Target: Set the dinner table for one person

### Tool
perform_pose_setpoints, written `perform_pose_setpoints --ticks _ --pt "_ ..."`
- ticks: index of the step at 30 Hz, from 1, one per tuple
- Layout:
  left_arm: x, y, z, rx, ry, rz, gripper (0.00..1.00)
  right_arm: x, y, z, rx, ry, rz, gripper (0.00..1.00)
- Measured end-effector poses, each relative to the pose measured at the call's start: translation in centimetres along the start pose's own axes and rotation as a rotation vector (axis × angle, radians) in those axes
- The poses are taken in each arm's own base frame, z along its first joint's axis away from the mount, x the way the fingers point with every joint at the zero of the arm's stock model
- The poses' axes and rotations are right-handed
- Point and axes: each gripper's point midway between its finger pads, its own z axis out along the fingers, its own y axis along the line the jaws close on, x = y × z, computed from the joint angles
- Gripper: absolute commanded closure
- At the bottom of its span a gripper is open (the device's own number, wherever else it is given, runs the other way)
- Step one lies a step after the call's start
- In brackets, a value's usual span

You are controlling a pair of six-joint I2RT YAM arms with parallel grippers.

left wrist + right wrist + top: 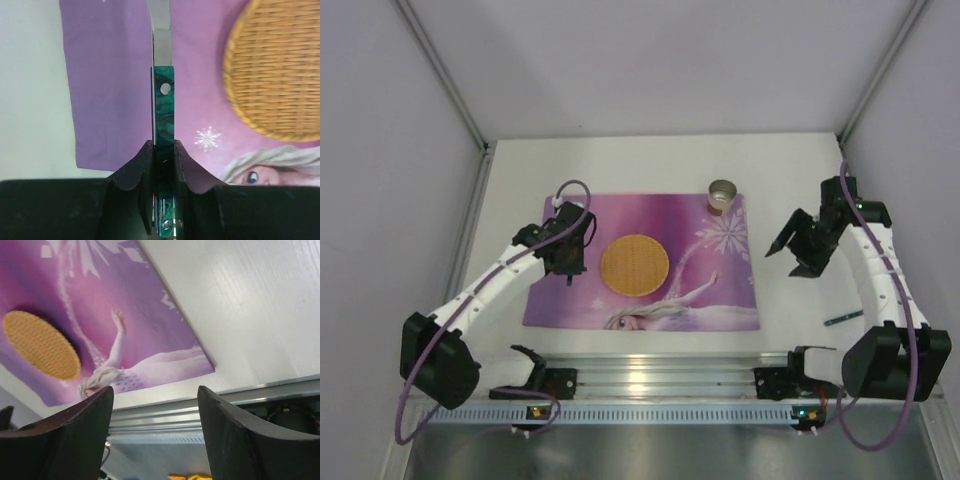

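My left gripper will next lower the cutlery (pixel 163 107) onto the placemat's purple part beside the woven mat, then open.
The white dinner table (pixel 790 170) carries a purple printed placemat (pixel 570 300) with a round woven mat (pixel 634 264) at its middle. My left gripper (pixel 570 268) hangs over the placemat's left part, just left of the woven mat. The left wrist view shows this gripper (pixel 162 145) shut on the green handle of a piece of cutlery (pixel 163 107), whose metal end points away over the placemat (pixel 110 75). My right gripper (pixel 792 255) is raised to the right of the placemat. In the right wrist view it (pixel 155 395) stands open and holds nothing.
A small metal cup (pixel 722 193) stands at the placemat's far right corner. A second green-handled piece of cutlery (pixel 843 318) lies on the table beside the right arm. Walls close in on three sides, and a metal rail (pixel 660 375) runs along the near edge.
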Motion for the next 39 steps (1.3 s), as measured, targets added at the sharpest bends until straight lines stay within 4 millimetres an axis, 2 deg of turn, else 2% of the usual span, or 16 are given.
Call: perform_pose_setpoints --ticks 3,7,11,18,19,20,21,24,25,26,27,32,35,39 --pt "0.9 1.9 1.7 0.019 0.042 -0.023 1.0 1.2 -2.3 1.9 0.058 0.023 -0.002 0.33" --pt "2.3 1.6 5.1 0.085 0.14 -0.018 1.0 2.8 -4.8 4.0 0.109 0.066 0.015 0.33" --pt "2.8 1.6 7.3 0.126 0.208 -0.039 1.0 2.7 -5.2 3.9 0.109 0.04 0.013 0.33" --pt "2.5 1.9 8.5 0.182 0.232 -0.064 1.0 1.1 -6.7 3.4 0.159 -0.039 0.01 0.31" --pt "2.6 1.8 8.6 0.185 0.238 -0.064 0.94 0.9 -7.1 3.4 0.177 -0.051 0.011 0.31" --pt "2.8 1.8 8.7 0.188 0.245 -0.064 0.71 0.6 -7.6 3.3 0.197 -0.063 0.012 0.3" --pt "2.8 1.8 8.8 0.19 0.246 -0.061 0.63 0.2 -8.0 3.1 0.219 -0.078 0.015 0.29" --pt "3.0 1.6 9.0 0.198 0.262 -0.059 0.28 -1.3 -9.4 2.2 0.287 -0.14 0.036 0.28" --pt "3.1 1.6 9.0 0.199 0.265 -0.057 0.21 -1.8 -9.9 2.0 0.306 -0.157 0.051 0.28" --pt "3.1 1.6 9.0 0.199 0.268 -0.058 0.08 -2.3 -10.6 1.8 0.324 -0.172 0.076 0.28" --pt "3.0 1.6 8.9 0.201 0.271 -0.06 0.02 -2.5 -11.2 1.7 0.342 -0.177 0.1 0.28" --pt "2.4 1.3 8.5 0.214 0.266 -0.077 0.02 -3.1 -15.1 1.1 0.436 -0.202 0.256 0.29" --pt "1.9 1.2 8.1 0.218 0.264 -0.084 0.02 -3.2 -16.8 0.9 0.477 -0.218 0.341 0.29" --pt "0.6 1.1 7.1 0.224 0.241 -0.091 0.04 -2.6 -19.1 1.6 0.528 -0.201 0.445 0.3"
